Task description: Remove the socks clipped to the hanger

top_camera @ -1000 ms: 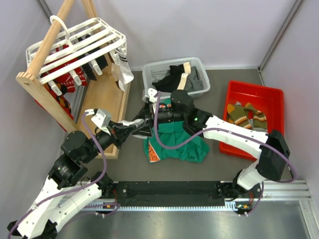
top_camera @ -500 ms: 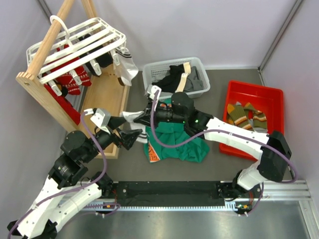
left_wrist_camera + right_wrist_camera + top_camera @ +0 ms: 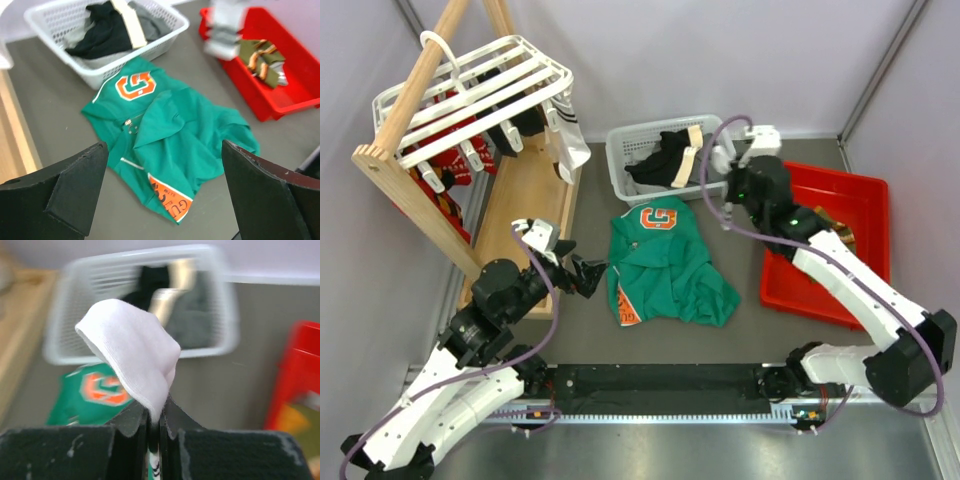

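Note:
The robot's right gripper should carry the white sock to the right in the top view next, over the red bin (image 3: 842, 212) (image 3: 301, 375), and let it go where striped socks already lie.
The white slatted hanger (image 3: 470, 85) hangs on the wooden rack at the back left. Clipped under it are red patterned socks (image 3: 450, 165), a black sock (image 3: 507, 135) and a white banded sock (image 3: 568, 135). My right gripper (image 3: 723, 165) is raised between the basket and the red bin and is shut on a white sock (image 3: 132, 347), which sticks up from between its fingers (image 3: 131, 421). My left gripper (image 3: 588, 278) stands wide open over the left edge of the green shirt (image 3: 175, 120), holding nothing. Green-brown striped socks (image 3: 262, 57) lie in the red bin (image 3: 285, 92).
A white mesh basket (image 3: 620, 152) with black, grey and cream garments stands at the back centre. The green shirt (image 3: 665, 262) with orange print is spread on the mat in front of it. The wooden A-frame rack (image 3: 405, 185) fills the left side.
My left gripper opened, let the white sock go and stayed about where it was. My right gripper shut on the sock and carried it right, from over the shirt toward the red bin.

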Available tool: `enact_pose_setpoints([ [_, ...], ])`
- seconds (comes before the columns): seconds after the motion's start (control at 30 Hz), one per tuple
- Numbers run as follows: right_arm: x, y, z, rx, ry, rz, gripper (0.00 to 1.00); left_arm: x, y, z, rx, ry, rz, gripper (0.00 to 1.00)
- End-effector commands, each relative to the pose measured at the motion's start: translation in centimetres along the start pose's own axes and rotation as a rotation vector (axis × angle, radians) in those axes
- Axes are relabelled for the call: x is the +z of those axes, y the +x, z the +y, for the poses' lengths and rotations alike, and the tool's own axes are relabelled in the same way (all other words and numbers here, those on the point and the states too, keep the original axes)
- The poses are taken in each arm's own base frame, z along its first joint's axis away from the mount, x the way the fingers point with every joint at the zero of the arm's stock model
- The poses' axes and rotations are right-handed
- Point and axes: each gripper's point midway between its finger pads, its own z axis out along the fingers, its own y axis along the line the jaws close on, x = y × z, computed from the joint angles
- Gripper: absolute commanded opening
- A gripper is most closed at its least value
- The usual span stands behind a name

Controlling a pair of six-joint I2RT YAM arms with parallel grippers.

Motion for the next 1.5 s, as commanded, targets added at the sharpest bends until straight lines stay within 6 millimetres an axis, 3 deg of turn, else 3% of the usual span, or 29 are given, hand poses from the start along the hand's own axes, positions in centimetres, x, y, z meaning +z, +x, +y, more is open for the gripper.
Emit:
enact_pose_setpoints([
  [0.0,-4.3,-2.1,-12.8,0.006,0.484,-0.038,0.0,1.0,0.8,1.6,0.017,-0.077,-0.015,0.99],
  [0.03,-5.1,-2.4,-14.3,0.019,0.533,-0.05,0.0,1.2,1.2,1.9,0.02,-0.089,-0.009,0.99],
  [0.07,-6.1,-1.9,-17.1,0.032,0.629,-0.032,0.0,1.3,1.7,2.2,0.021,-0.103,-0.001,0.99],
  [0.17,-7.2,-0.3,-21.2,0.059,0.752,0.032,0.01,1.6,2.4,2.5,0.021,-0.113,0.016,0.99],
  [0.23,-7.4,0.9,-22.8,0.065,0.804,0.073,0.03,1.6,2.5,2.3,0.02,-0.104,0.019,0.99],
  [0.33,-7.5,3.3,-25.6,0.07,0.897,0.146,0.12,1.6,2.8,2.2,0.026,-0.094,0.025,0.99],
  [0.4,-8.1,4.9,-27.5,0.049,0.988,0.206,0.26,1.5,2.8,2.3,0.029,-0.097,0.021,0.99],
  [0.5,-8.7,5.0,-28.1,0.017,1.05,0.258,0.4,1.4,2.8,2.5,0.031,-0.106,0.023,0.99],
  [0.63,-7.5,1.5,-26.3,0.057,0.934,0.211,0.51,1.1,2.5,2.4,0.03,-0.103,0.007,0.99],
  [0.7,-6.4,0.8,-24.9,0.083,0.841,0.188,0.52,1.1,2.5,2.4,0.033,-0.103,0.005,0.99],
  [0.83,-4.4,1.8,-23.1,0.146,0.708,0.143,0.5,1.0,2.5,2.5,0.036,-0.107,0.001,0.99],
  [0.9,-2.8,1.9,-20.4,0.181,0.556,0.133,0.48,1.0,2.5,2.3,0.037,-0.097,0.0,0.99],
  [0.97,-0.5,0.3,-14.3,0.14,0.263,0.07,0.48,0.9,2.4,2.2,0.046,-0.085,-0.007,0.99],
  [1.03,0.5,-0.4,-9.4,0.058,0.049,0.02,0.5,0.8,2.2,1.9,0.049,-0.068,-0.015,0.99],
  [1.07,1.2,-2.2,-5.6,0.029,-0.054,-0.065,0.52,0.7,2.1,1.8,0.05,-0.066,-0.019,0.99],
  [1.13,1.5,-4.6,-1.4,-0.029,-0.193,-0.143,0.54,0.7,2.0,1.9,0.052,-0.071,-0.025,0.99],
  [1.17,2.4,-4.6,1.4,-0.049,-0.265,-0.153,0.55,0.7,2.0,2.0,0.055,-0.076,-0.025,0.99],
  [1.23,2.7,-7.2,4.8,-0.083,-0.364,-0.217,0.57,0.6,1.9,2.1,0.055,-0.083,-0.03,0.99],
  [1.3,3.9,-7.5,8.2,-0.096,-0.439,-0.231,0.57,0.6,1.8,2.2,0.056,-0.088,-0.034,0.99],
  [1.33,3.6,-9.4,9.8,-0.097,-0.493,-0.273,0.59,0.6,1.8,2.3,0.057,-0.093,-0.034,0.99],
  [1.47,3.8,-11.7,14.9,-0.101,-0.647,-0.391,0.62,0.6,1.6,2.4,0.059,-0.098,-0.038,0.99],
])
